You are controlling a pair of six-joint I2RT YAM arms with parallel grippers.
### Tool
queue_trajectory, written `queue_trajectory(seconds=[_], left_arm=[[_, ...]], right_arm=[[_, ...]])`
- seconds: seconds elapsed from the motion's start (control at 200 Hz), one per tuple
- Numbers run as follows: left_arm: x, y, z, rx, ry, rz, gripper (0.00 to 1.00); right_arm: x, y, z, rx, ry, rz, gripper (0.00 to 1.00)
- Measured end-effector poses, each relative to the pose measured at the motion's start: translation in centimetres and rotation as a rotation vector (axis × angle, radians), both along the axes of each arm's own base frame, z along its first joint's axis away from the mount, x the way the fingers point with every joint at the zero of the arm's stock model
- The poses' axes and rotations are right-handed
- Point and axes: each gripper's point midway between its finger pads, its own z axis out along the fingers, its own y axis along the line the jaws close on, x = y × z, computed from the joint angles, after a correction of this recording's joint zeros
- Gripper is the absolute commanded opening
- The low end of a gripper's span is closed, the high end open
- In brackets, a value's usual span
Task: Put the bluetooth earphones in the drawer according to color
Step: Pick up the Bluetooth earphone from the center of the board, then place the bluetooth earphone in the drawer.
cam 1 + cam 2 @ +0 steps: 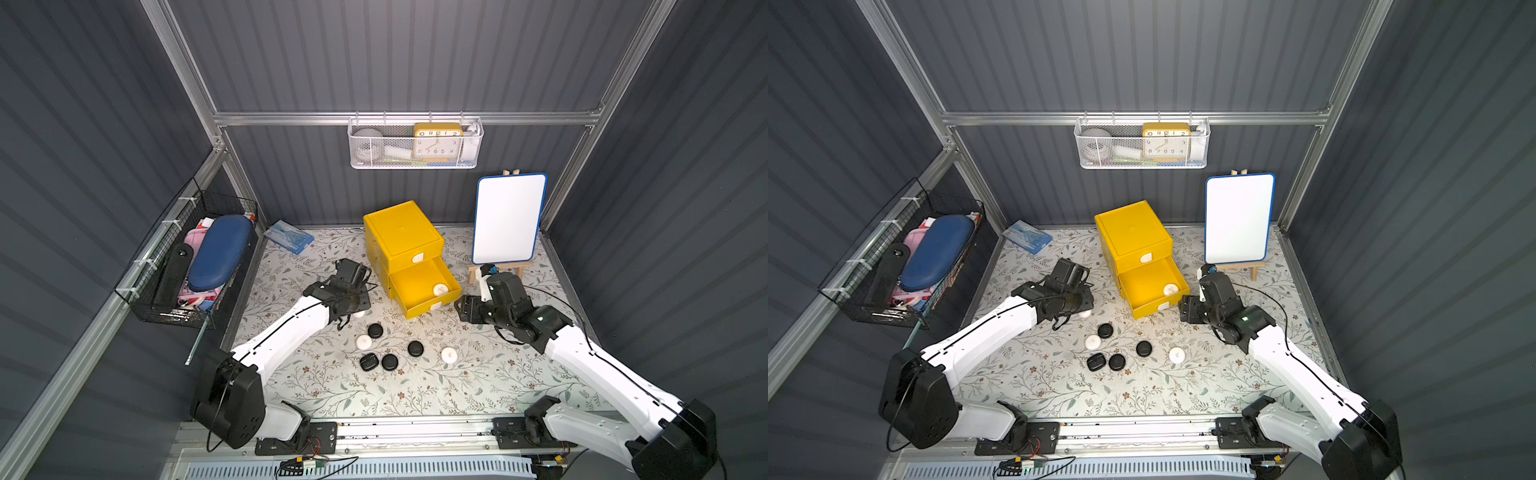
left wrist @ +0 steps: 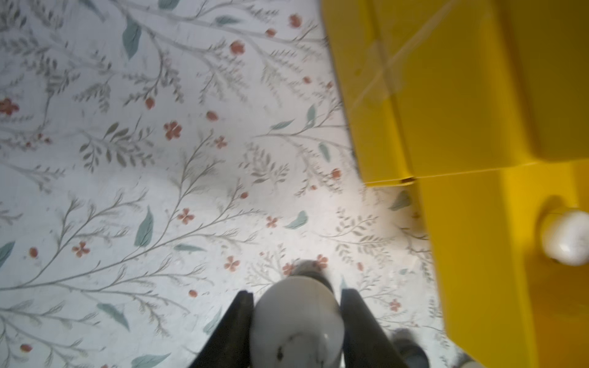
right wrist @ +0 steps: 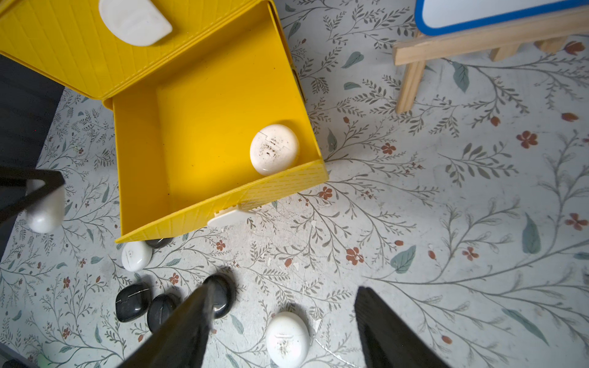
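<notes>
My left gripper moves across the drawer's side next, over the drawer's bare bottom beside it, and releases my case, since one white case already lies there.
A yellow drawer unit stands at the back of the floral mat, its bottom drawer pulled out. One white earphone case lies in that drawer. My left gripper is shut on another white case, held above the mat just left of the drawer. My right gripper hangs open by the drawer's front right corner, above a white case on the mat. Several black cases and two white ones lie loose in front of the drawer.
A whiteboard on a wooden easel stands at the back right, close behind my right arm. A blue packet lies at the back left. A black wire basket hangs on the left wall and a white mesh basket on the back wall.
</notes>
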Motion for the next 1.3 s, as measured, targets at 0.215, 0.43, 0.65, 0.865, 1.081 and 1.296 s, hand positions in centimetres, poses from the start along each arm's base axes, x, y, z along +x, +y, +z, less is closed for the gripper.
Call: queue_trajectory(seconds=[0.215,0.43,0.65,0.865,1.081,1.296], left_arm=[[1.8,-7.0,5.8,-0.064,-0.133,-0.143,0.39],[1.6,-14.2,5.8,-0.057,-0.151,-0.278,0.39],[1.6,-16.4,2.7,-0.004,-0.106,-0.320,0.41],[1.6,-15.6,1.4,0.052,-0.081,-0.307,0.60],[1.5,-14.6,1.3,0.096,-0.070,-0.282,0.87],[-0.1,-12.6,2.7,0.077,-0.089,-0.260,0.99]], right_arm=[[-0.6,-0.3,-0.5,0.010,0.009,-0.013,0.75],[-1.4,-0.5,-1.4,0.022,0.027,-0.012,0.75],[-2.2,-0.5,-2.7,0.042,0.073,-0.021,0.75],[-3.1,-0.3,-4.2,0.056,0.123,-0.017,0.78],[-3.5,0.4,-4.5,0.092,0.159,0.002,0.79],[-4.5,0.8,-5.9,0.114,0.217,0.016,0.79]])
